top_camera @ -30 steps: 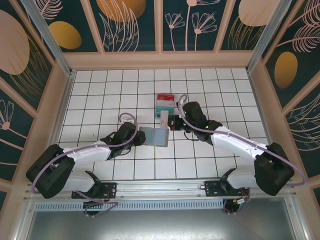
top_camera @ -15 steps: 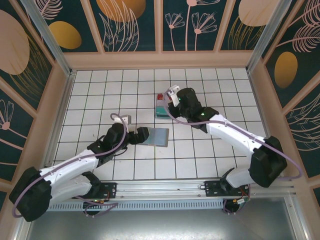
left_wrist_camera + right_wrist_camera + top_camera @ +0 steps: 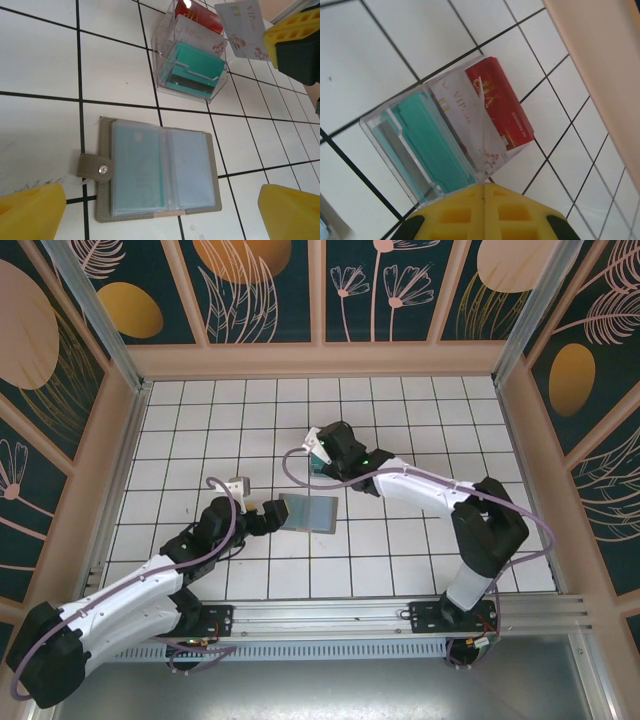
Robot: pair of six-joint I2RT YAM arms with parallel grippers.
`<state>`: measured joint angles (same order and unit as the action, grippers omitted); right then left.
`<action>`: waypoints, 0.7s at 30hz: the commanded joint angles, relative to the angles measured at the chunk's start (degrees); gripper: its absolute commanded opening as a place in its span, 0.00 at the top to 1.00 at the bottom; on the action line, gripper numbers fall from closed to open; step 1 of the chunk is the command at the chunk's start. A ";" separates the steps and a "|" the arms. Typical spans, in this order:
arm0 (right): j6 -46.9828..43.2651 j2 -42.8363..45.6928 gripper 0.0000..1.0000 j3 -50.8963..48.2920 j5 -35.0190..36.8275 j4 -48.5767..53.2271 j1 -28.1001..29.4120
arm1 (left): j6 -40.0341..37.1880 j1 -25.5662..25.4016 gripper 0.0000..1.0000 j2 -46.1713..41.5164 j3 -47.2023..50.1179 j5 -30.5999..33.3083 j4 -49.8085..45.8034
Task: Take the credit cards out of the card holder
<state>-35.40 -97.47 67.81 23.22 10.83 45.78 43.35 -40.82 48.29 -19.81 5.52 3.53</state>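
I should lower the card with my right gripper into the white cards' section of the clear box below it next, and let go of the card beside its matching cards.
The card holder lies open and flat on the white tiles, grey-brown with a snap tab; a teal card shows through its left sleeve. My left gripper is open just short of it and touches nothing; from above, the left gripper sits left of the card holder. My right gripper is shut on a white card, holding it over a clear box of teal, white and red cards. From above, the right gripper hovers over that box.
The clear box stands about one tile beyond the holder. Wooden walls with teal floral panels enclose the tiled floor; the far wall is the nearest to the box. Open tiles surround the holder on the near side and left.
My left gripper has opened and drawn back to the left, leaving the holder flat. My right gripper has carried the white card from the holder to above the clear box.
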 commanded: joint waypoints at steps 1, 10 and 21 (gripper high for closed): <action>-6.02 -2.32 1.00 2.18 3.42 1.03 0.93 | 0.47 0.14 0.01 -1.01 0.74 1.34 -1.22; -7.79 -6.66 1.00 3.29 5.36 0.18 0.93 | 0.24 0.20 0.01 -1.27 1.13 1.18 -1.42; -8.19 -8.80 1.00 5.22 4.85 -0.15 1.22 | 0.15 0.15 0.02 -1.71 1.58 1.69 -1.42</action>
<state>-42.85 -105.41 71.11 27.57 10.92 46.52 43.35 -40.82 47.33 -19.05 6.52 2.63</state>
